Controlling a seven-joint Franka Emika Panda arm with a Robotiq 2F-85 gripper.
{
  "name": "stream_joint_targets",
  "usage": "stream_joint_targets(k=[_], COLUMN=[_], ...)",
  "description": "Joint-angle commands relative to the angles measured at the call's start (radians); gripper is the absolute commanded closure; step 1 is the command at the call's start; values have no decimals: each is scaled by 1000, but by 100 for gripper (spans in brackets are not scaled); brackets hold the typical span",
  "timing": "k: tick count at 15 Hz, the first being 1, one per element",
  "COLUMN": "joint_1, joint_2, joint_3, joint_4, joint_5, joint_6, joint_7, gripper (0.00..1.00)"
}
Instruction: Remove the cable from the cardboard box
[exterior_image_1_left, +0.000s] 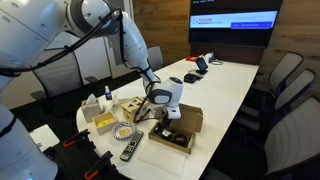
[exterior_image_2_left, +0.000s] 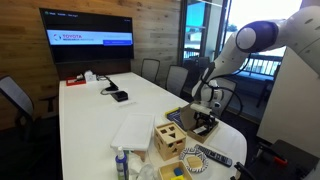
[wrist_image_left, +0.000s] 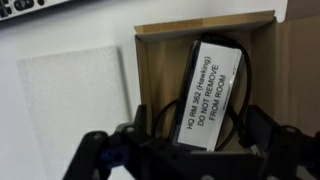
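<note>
My gripper lowers further into the box (wrist_image_left: 160, 60) next and closes on the black power adapter, since that adapter lies below it, between the open fingers.
The cardboard box (wrist_image_left: 160, 60) lies open on the white table, its flap lid up in both exterior views (exterior_image_1_left: 190, 122) (exterior_image_2_left: 192, 119). Inside lies the cable (wrist_image_left: 235, 70), a black coiled bundle with a white printed label; it also shows as a dark bundle in an exterior view (exterior_image_1_left: 175, 139). My gripper (wrist_image_left: 200, 135) is just above the box, with one finger on each side of the near end of the cable. The fingers stand wide apart and open. In both exterior views the gripper (exterior_image_1_left: 165, 112) (exterior_image_2_left: 205, 108) hangs right over the box.
A white foam sheet (wrist_image_left: 70, 100) (exterior_image_2_left: 223, 142) lies beside the box. A black remote control (exterior_image_1_left: 130, 150) (exterior_image_2_left: 212, 157), a light wooden cube with holes (exterior_image_1_left: 130, 107) (exterior_image_2_left: 170, 140), a bowl (exterior_image_1_left: 122, 131) and a bottle (exterior_image_1_left: 108, 95) stand near the table end. Office chairs line the table.
</note>
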Motion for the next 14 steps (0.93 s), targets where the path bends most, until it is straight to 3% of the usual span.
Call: stream_joint_targets(k=[1, 9, 10, 11, 14], joint_1=[-1, -11, -11, -11, -9], joint_2=[50, 124, 130, 135, 138], joint_3=[-12, -7, -7, -7, -9], joint_4=[73, 154, 158, 161, 164], joint_5=[-26, -28, -27, -27, -28], joint_6=[-33, -50, -51, -52, -54], joint_7=[42, 36, 37, 37, 39], gripper=[0, 0, 25, 26, 49])
